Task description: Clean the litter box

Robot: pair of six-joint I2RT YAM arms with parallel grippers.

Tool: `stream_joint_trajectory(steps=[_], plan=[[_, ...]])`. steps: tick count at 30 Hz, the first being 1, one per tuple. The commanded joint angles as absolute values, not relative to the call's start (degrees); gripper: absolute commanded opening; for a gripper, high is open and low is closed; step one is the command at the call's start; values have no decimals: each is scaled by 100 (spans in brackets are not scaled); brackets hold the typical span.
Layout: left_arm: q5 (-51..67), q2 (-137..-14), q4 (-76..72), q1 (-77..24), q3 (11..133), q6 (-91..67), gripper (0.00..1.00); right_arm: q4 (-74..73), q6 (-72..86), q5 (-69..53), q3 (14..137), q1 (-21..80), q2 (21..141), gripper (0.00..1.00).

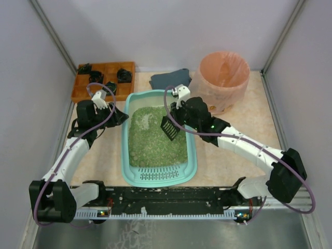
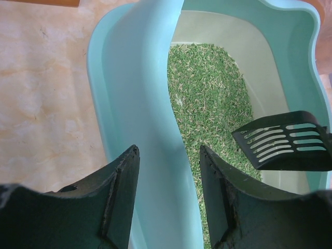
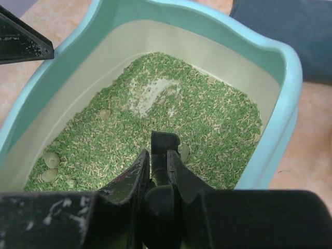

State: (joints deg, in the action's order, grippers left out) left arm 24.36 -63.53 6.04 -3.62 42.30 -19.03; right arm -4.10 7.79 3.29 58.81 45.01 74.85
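My right gripper should go down toward the litter's middle [image 1: 160, 140] next and let go of the scoop, because that spot is below it and to its left in the top view.
The light teal litter box [image 1: 126, 155] lies in the middle of the table, green litter [image 1: 155, 137] inside and a slotted grille at its near end. My left gripper [image 1: 118, 115] straddles its left wall [image 2: 140, 104], one finger outside and one inside, part open. Over the litter's far right, my right gripper [image 1: 179, 116] is shut on the handle [image 3: 165, 142] of a black slotted scoop [image 1: 169, 128], whose blade [image 2: 288, 140] hangs just above the litter. Pale clumps [image 3: 51, 160] lie in the litter, and a bare patch [image 3: 150, 93] shows near the far end.
A round bin lined with a pink bag [image 1: 224, 78] stands at the back right. A dark blue cloth [image 1: 170, 79] lies behind the box. A brown wooden tray [image 1: 104, 78] with black pieces sits at the back left. Grey walls enclose the table.
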Motion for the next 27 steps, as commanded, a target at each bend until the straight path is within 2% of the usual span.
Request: stream_joint_trajectory(steps=[1, 10, 13, 17, 23, 27], plan=[[2560, -6376, 537, -364, 4310, -1863, 56, 39, 1106, 198, 5750, 4592, 7603, 0], [2538, -6364, 545, -373, 4304, -1858, 56, 123, 1143, 77, 5684, 4903, 8289, 0], [2522, -6355, 553, -364, 4309, -1853, 56, 149, 1190, 74, 5629, 4915, 8329, 13], [2521, -6350, 550, -367, 4299, -1846, 56, 178, 1185, 148, 5566, 4913, 8242, 20], [2517, -6363, 553, -361, 4313, -1846, 56, 44, 1007, 488, 5598, 4913, 7911, 40], [2503, -6343, 558, -364, 4313, -1837, 56, 27, 901, 661, 5614, 4917, 7669, 49]])
